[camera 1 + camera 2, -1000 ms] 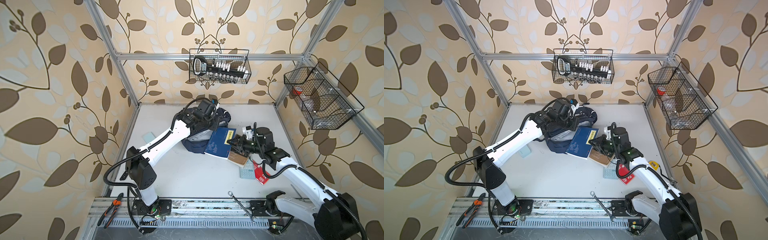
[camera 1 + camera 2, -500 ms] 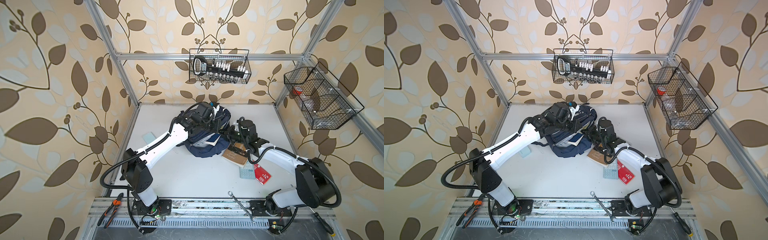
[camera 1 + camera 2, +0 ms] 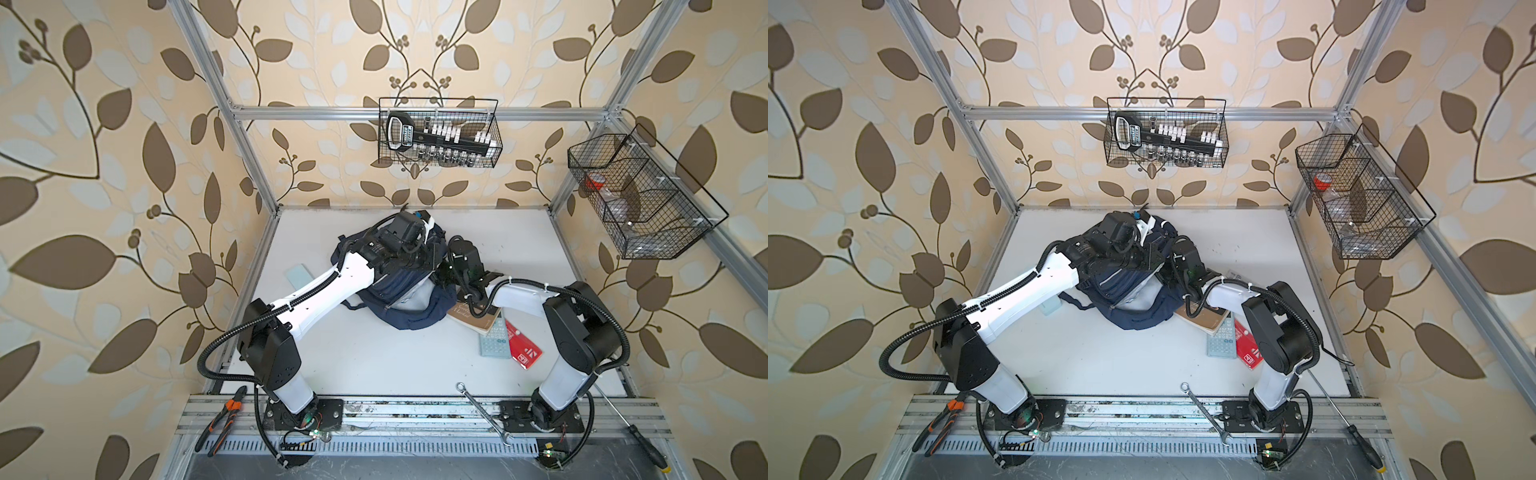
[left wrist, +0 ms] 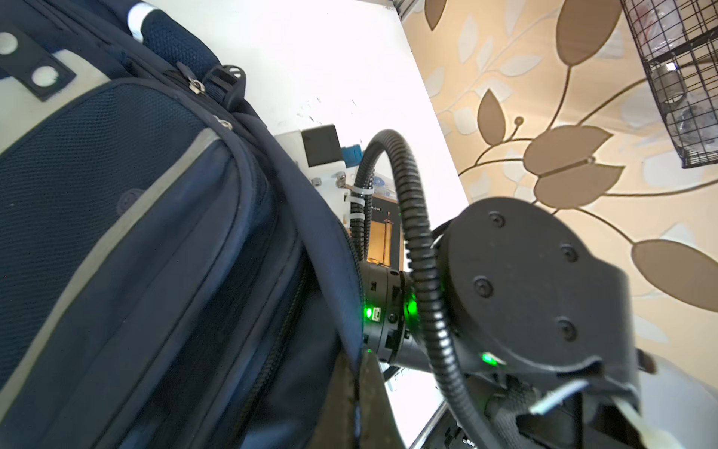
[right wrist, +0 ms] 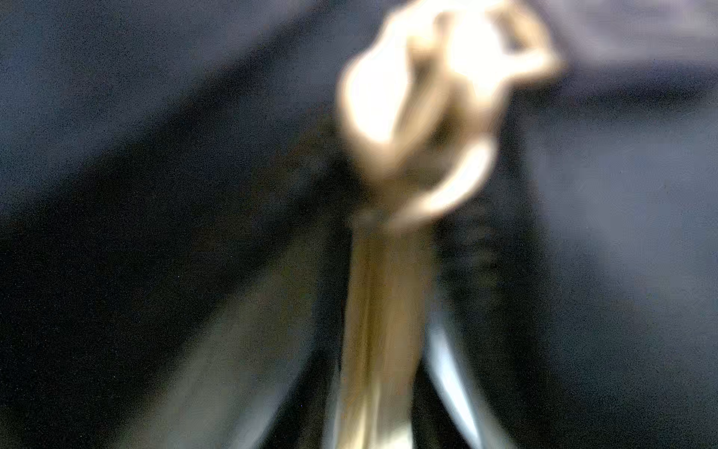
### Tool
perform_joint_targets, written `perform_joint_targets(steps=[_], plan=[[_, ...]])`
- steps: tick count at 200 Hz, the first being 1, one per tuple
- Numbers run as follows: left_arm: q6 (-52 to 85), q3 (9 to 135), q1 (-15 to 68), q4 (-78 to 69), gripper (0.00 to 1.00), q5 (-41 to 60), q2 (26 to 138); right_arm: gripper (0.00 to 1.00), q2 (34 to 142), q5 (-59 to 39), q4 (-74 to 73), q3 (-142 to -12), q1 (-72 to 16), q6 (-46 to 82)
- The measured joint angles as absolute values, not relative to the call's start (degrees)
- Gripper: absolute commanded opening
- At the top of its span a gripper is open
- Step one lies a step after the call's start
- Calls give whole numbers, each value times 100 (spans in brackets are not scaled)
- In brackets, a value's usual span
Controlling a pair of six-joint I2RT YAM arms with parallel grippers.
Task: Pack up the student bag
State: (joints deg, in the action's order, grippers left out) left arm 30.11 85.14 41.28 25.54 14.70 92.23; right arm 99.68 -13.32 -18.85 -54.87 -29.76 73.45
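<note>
Next, my left gripper will move down and toward the brown book's edge by the bag and release the bag's navy rim, since its fingers hold that rim up.
The student bag (image 3: 409, 309), navy with grey stripes, lies mid-table in both top views (image 3: 1136, 313). My left gripper (image 4: 355, 385) is shut on the fabric rim of its mouth and holds that rim up; the zip pockets (image 4: 128, 217) fill the left wrist view. The right arm's wrist (image 3: 465, 259) is pushed into the mouth from the right, so its gripper is hidden in both top views. In the blurred right wrist view, the right gripper (image 5: 382, 338) stands open inside the dark bag, with a blurred tan strip (image 5: 384, 291) between the fingers, touching neither.
Right of the bag lie a brown book (image 3: 478, 320), a grey calculator (image 3: 494, 345) and a red booklet (image 3: 524, 351). A pale green block (image 3: 300, 277) lies left. Wrench (image 3: 484, 411), pliers (image 3: 222, 419) and screwdriver (image 3: 627, 424) rest on the front rail. Wire baskets (image 3: 438, 137) (image 3: 640, 195) hang on the walls.
The right gripper has carried the blue book from beside the bag into its mouth; the book is out of sight now. The right jaws have parted. The left gripper keeps its hold.
</note>
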Motion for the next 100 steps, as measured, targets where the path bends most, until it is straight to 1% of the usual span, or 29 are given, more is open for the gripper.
perform_joint_targets(steps=[23,63,84,100], plan=[[3072,8112,4108,2349,0,1411,9004,60,9491,-1184,-1413,-5168,-3004,7032],[3085,7699,4005,2154,0,1393,8875,68,7743,-858,-49,-4525,-2781,6246],[3055,7605,4005,2126,0,1398,8875,70,6869,-720,777,-4488,-2222,5736],[3017,7559,4005,2137,0,1413,8884,69,6401,-773,1341,-4473,-1326,5306]])
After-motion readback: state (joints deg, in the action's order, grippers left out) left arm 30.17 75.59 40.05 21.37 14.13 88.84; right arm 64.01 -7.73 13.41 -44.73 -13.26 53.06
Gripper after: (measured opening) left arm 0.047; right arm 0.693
